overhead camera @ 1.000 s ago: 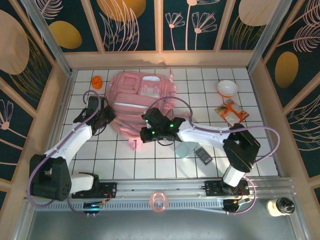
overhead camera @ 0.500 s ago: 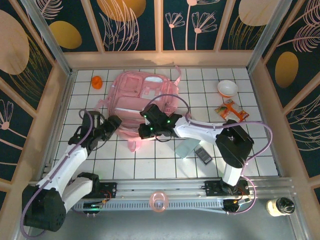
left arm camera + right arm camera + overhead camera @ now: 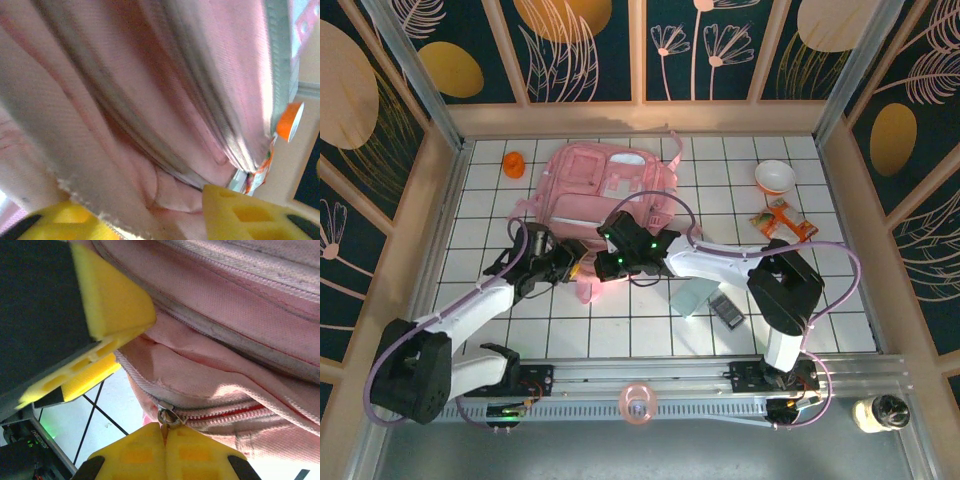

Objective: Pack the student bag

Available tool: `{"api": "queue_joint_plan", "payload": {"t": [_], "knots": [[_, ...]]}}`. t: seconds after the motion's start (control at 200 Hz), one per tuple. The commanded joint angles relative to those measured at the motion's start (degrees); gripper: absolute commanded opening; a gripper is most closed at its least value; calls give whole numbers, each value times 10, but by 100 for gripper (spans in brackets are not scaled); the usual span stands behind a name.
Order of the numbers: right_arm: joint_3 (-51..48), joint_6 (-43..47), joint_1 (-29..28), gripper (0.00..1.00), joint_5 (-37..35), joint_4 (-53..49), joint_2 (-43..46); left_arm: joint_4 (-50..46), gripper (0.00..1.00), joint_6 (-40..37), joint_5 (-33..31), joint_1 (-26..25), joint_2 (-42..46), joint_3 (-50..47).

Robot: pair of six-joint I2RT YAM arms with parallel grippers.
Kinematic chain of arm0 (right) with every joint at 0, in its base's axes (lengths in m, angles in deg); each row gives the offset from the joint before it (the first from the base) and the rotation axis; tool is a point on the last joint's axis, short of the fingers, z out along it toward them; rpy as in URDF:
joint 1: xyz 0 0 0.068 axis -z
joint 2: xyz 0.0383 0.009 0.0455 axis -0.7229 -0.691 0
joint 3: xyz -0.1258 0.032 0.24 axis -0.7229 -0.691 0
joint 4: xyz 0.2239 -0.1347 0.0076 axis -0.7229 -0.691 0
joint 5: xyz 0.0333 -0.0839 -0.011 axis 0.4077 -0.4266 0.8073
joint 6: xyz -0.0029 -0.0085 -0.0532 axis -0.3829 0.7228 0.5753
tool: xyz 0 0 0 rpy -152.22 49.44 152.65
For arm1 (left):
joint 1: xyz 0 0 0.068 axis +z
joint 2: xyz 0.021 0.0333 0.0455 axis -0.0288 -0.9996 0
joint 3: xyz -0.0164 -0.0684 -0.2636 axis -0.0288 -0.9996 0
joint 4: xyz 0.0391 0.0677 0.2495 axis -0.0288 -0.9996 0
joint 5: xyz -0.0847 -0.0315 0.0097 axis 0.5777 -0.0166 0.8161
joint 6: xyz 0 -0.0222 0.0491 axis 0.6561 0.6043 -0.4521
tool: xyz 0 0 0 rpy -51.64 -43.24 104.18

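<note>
I should move my right gripper along the near edge of the bag and outward to the bag's side that faces the snack packet, then let go, because the zipper's teeth are apart.
The student bag (image 3: 605, 195) is a big pink backpack lying flat at the back middle of the tiled table. My right gripper (image 3: 611, 262) sits at its near edge, and in the right wrist view its yellow fingertips (image 3: 165, 440) are shut on the metal zipper pull (image 3: 169, 417) of a partly open zipper. My left gripper (image 3: 574, 268) is right beside it at the bag's near left corner. Its yellow fingers (image 3: 245, 215) stand apart with a bunched fold of the bag's pink fabric (image 3: 165, 200) pressed between them. Both left fingers (image 3: 112, 302) also show in the right wrist view.
An orange cup (image 3: 514, 162) lies at the back left. A white bowl (image 3: 775, 177) and an orange snack packet (image 3: 782, 222) are at the back right. A pale card (image 3: 693, 297) and a small dark object (image 3: 726, 310) lie right of centre.
My left arm swung right from the bag's left side to its near corner, beside the right gripper. Its jaws opened on the way and closed again onto fabric. The right gripper kept its hold.
</note>
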Motion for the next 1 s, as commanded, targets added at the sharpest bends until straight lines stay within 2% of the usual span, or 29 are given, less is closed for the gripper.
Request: {"api": "queue_joint_plan", "payload": {"t": [0.0, 0.035, 0.2, 0.33, 0.495, 0.671, 0.881, 0.996], "knots": [[11, 17, -4, 0, 3, 14, 11, 39, 12, 18, 9, -2, -7, 6], [3, 17, 1, 0, 0, 5, 16, 26, 0, 13, -3, -2, 0, 4], [-60, 30, 50, 0, -31, -51, 62, -67, 0, -51, -84, -1, 39, 33], [-103, 61, 108, 0, -50, -83, 105, -87, 0, -53, -107, 2, 76, 37], [-121, 108, 181, 0, -62, -98, 120, -92, 0, -43, -93, 4, 99, 45], [-123, 143, 258, 0, -70, -68, 102, -127, 0, -53, -81, 5, 122, 85], [-97, 162, 370, 0, -57, -2, 39, -190, 0, -53, -49, 4, 164, 104], [-78, 162, 398, 0, -31, 34, 4, -218, 0, -44, -35, 4, 196, 81]]}}
